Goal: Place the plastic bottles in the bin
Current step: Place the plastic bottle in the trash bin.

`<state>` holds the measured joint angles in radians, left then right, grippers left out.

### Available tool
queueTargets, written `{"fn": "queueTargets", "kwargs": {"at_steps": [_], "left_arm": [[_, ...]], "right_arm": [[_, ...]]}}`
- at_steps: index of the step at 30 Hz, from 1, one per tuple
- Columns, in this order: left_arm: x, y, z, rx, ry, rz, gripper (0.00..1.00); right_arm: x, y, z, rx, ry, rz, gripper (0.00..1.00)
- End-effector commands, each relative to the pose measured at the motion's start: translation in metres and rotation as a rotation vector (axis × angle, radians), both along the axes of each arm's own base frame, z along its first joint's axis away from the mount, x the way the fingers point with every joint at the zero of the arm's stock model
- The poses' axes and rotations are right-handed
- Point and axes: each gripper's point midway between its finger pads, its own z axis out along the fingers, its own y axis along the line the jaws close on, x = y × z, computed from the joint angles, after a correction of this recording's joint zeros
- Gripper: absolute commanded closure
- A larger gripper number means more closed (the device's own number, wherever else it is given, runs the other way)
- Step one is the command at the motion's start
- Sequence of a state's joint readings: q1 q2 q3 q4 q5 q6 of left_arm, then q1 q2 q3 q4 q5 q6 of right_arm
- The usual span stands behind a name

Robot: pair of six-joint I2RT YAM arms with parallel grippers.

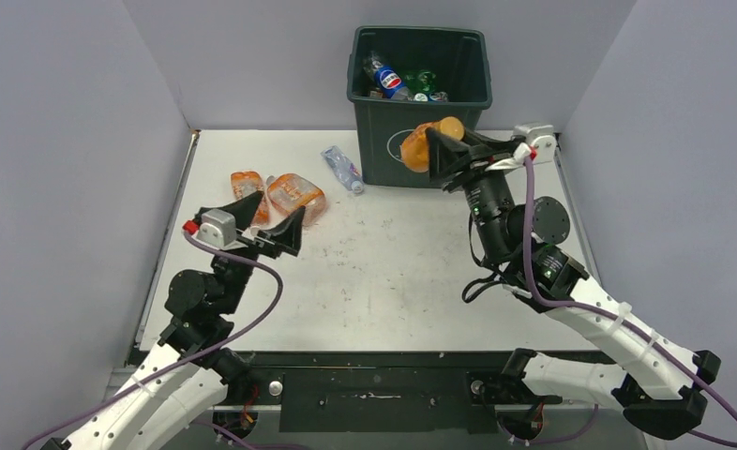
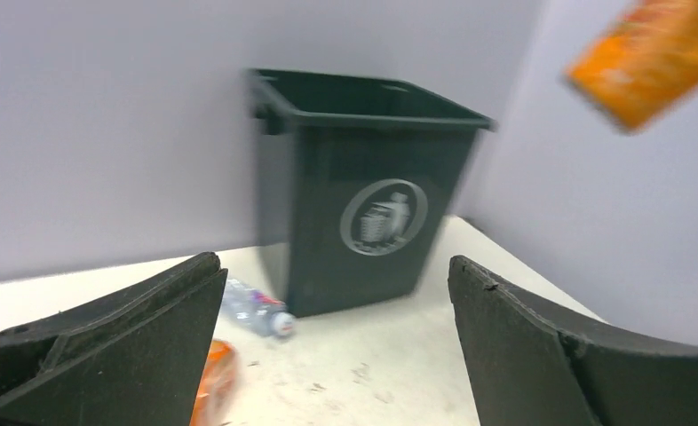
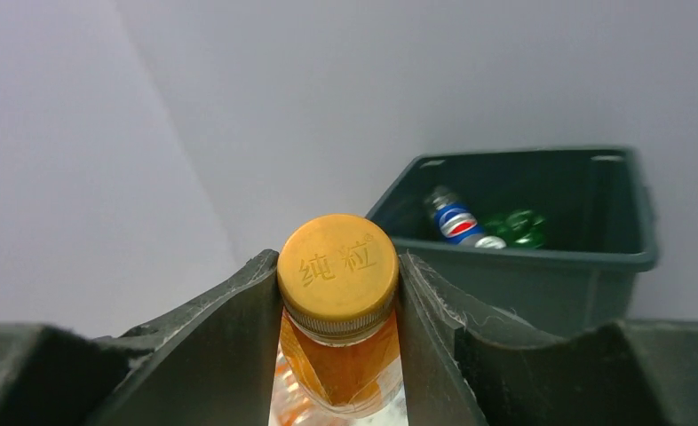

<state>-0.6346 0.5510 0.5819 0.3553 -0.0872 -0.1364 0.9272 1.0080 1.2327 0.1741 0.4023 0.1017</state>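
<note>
The orange bottle hangs in front of the bin (image 1: 383, 131), so the robot's right gripper will next move outward past the bin's near rim and over the bin's opening, and open there.
The dark green bin (image 1: 383, 131) stands at the back of the table, with a blue-labelled bottle (image 1: 388, 80) and a green one (image 3: 516, 227) showing inside. My right gripper (image 1: 440, 147) is shut on an orange bottle (image 1: 418, 148), held by its yellow-capped neck (image 3: 338, 266) in the air in front of the bin (image 3: 523, 257). Two crushed orange bottles (image 1: 294, 195) (image 1: 247, 185) and a clear bottle (image 1: 342, 169) lie on the table left of the bin. My left gripper (image 1: 276, 216) hovers open beside the orange pair, with nothing between its fingers (image 2: 505, 346).
Grey walls close in the table (image 1: 393, 272) on the left, back and right. The bin (image 2: 363, 195) sits against the back wall. The clear bottle (image 2: 257, 306) lies at the bin's left foot. The left wrist view is blurred.
</note>
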Motion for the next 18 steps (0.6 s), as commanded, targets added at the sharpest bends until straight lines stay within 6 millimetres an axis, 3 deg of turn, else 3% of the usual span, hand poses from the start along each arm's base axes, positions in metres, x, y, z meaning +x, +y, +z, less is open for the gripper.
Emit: {"fn": "queueTargets", "kwargs": {"at_steps": [1,3,6,8,13,15,16,18], "left_arm": [[0.020,0.084,0.001,-0.160,0.071,0.443,0.04],[0.020,0.096,0.000,-0.176,0.082,0.504,0.04],[0.019,0.098,0.000,-0.173,0.070,0.511,0.04],[0.019,0.100,-0.001,-0.165,0.067,0.525,0.04],[0.022,0.103,-0.007,-0.147,0.071,0.556,0.04],[0.023,0.102,-0.008,-0.139,0.072,0.555,0.04],[0.024,0.101,-0.009,-0.135,0.076,0.555,0.04],[0.025,0.101,-0.010,-0.131,0.083,0.555,0.04]], "right_arm": [[0.026,-0.049,0.032,0.108,-0.069,-0.262,0.95],[0.049,-0.060,0.040,0.119,-0.081,-0.334,0.95],[0.097,-0.073,0.052,0.168,-0.094,-0.384,0.95],[0.130,-0.094,0.060,0.224,-0.103,-0.425,0.95],[0.183,-0.107,0.088,0.259,-0.195,-0.514,0.95],[0.224,-0.106,0.081,0.250,-0.147,-0.509,0.94],[0.242,-0.104,0.083,0.244,-0.136,-0.493,0.80],[0.270,-0.094,0.085,0.225,-0.105,-0.433,0.28]]}}
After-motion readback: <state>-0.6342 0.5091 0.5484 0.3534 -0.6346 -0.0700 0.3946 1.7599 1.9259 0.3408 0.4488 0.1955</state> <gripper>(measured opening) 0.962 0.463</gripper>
